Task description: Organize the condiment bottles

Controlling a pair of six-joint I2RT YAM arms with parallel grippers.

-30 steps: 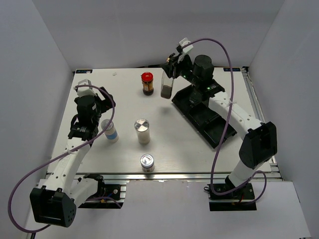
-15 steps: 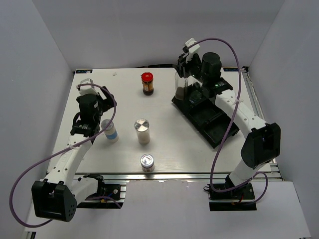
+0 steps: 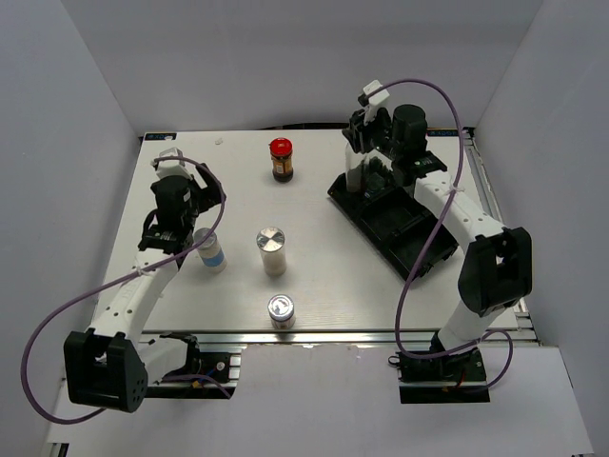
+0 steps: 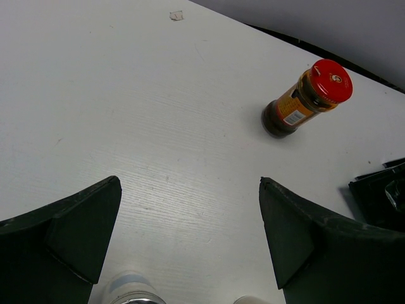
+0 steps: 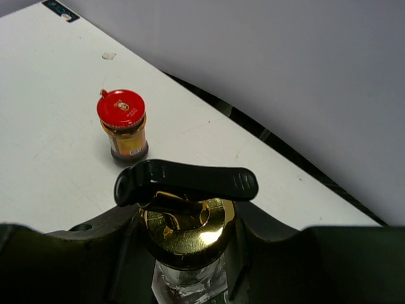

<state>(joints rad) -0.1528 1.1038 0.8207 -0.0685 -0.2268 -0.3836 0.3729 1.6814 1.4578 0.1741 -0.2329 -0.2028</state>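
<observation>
The clear glass bottle is upright, and my right gripper needs to lower it first to get its base into the end section (image 3: pixel 353 194) at the black tray's far end.
My right gripper (image 3: pixel 359 145) is shut on a clear glass bottle with a gold pourer (image 3: pixel 354 173), holding it upright over the far-left end of the black tray (image 3: pixel 411 249). In the right wrist view the gold pourer (image 5: pixel 188 235) sits between my fingers (image 5: pixel 95 253). My left gripper (image 3: pixel 197 221) is open and empty, just above and beyond the blue-labelled shaker (image 3: pixel 210 250), whose top shows at the bottom edge of the left wrist view (image 4: pixel 130 295). The red-lidded jar (image 3: pixel 281 159) stands at the far middle. Two silver-lidded shakers (image 3: pixel 272 250) (image 3: pixel 281 309) stand mid-table. A second glass bottle does not show clearly.
The black compartmented tray lies diagonally on the table's right side, and its corner shows in the left wrist view (image 4: pixel 380 190). The red-lidded jar also shows ahead of both wrist cameras (image 4: pixel 305 100) (image 5: pixel 124 124). Grey walls close in the table at the back and sides.
My right gripper has carried the glass bottle rightward from the table beside the tray to over the tray's far-left end. My left gripper has shifted slightly away from me, still open.
</observation>
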